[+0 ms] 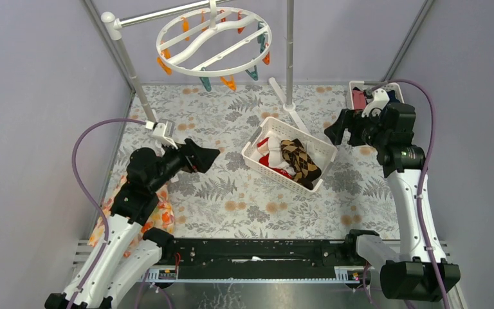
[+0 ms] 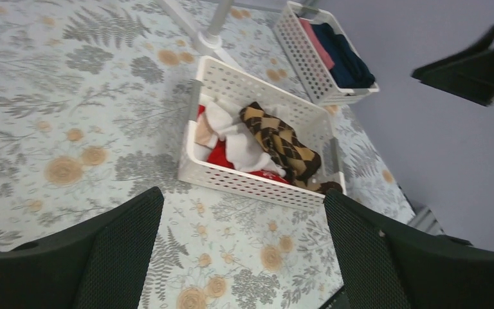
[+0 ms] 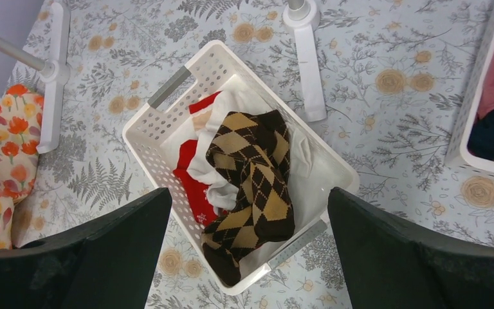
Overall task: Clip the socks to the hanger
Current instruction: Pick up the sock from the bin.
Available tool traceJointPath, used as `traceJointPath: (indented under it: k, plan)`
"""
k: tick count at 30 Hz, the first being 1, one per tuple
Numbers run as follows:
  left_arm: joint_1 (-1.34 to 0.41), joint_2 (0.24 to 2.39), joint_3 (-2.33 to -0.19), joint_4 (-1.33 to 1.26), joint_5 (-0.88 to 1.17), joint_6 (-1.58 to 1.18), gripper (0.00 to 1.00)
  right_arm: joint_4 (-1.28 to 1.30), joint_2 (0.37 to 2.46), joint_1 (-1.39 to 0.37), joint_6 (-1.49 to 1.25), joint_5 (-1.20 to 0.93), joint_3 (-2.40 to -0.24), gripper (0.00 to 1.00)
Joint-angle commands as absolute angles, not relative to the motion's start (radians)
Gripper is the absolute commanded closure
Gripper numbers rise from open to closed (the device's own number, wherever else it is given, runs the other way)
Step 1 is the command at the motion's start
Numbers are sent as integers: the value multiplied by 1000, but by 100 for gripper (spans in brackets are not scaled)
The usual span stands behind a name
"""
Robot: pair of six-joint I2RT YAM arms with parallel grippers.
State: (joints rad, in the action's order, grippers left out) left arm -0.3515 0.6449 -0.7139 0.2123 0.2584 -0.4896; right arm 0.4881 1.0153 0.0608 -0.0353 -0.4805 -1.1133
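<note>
My right gripper moves down and toward the left in the top view onto the argyle sock (image 1: 299,159) next, which lies on top of the heap of socks.
The socks lie heaped in a white slatted basket (image 1: 276,175) at mid-table: a brown-and-tan argyle sock (image 1: 299,159) on top, red ones (image 1: 271,159) and a whitish one under it. The hanger (image 1: 209,40), a round white ring with orange and teal clothespins, hangs from a rack at the back. My left gripper (image 1: 211,156) hovers open left of the basket, pointing at it. In its wrist view the argyle sock (image 2: 283,145) lies beyond the empty left gripper (image 2: 243,199). My right gripper (image 1: 332,134) is open and empty at the basket's right, above the argyle sock (image 3: 251,167).
A second white basket (image 1: 360,96) with navy and pink folded clothes stands at the back right. An orange floral cloth (image 1: 161,212) lies by the left arm. One of the rack's upright poles (image 1: 289,58) and white feet (image 3: 309,58) stands behind the sock basket, the other to its left.
</note>
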Motion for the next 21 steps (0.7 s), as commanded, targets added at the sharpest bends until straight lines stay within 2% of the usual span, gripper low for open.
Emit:
traceJointPath:
  k: [1, 4, 8, 10, 16, 21]
  plan:
    - [-345, 640, -650, 42, 412, -541, 1, 449, 1047, 65, -33, -543, -1147, 0]
    - [-345, 648, -592, -56, 462, -568, 1, 432, 1072, 64, 28, -642, -1132, 0]
    - [-345, 665, -473, -310, 494, -671, 1, 382, 1084, 64, 159, -846, -1095, 0]
    - [-345, 699, -436, -409, 490, -718, 1, 353, 1088, 64, 202, -870, -1075, 0]
    - [-345, 775, -459, -363, 434, -712, 1, 280, 1172, 60, 215, -947, -1007, 0]
    - [-345, 763, -386, -394, 407, -741, 1, 600, 1326, -41, 514, -891, -1170, 0]
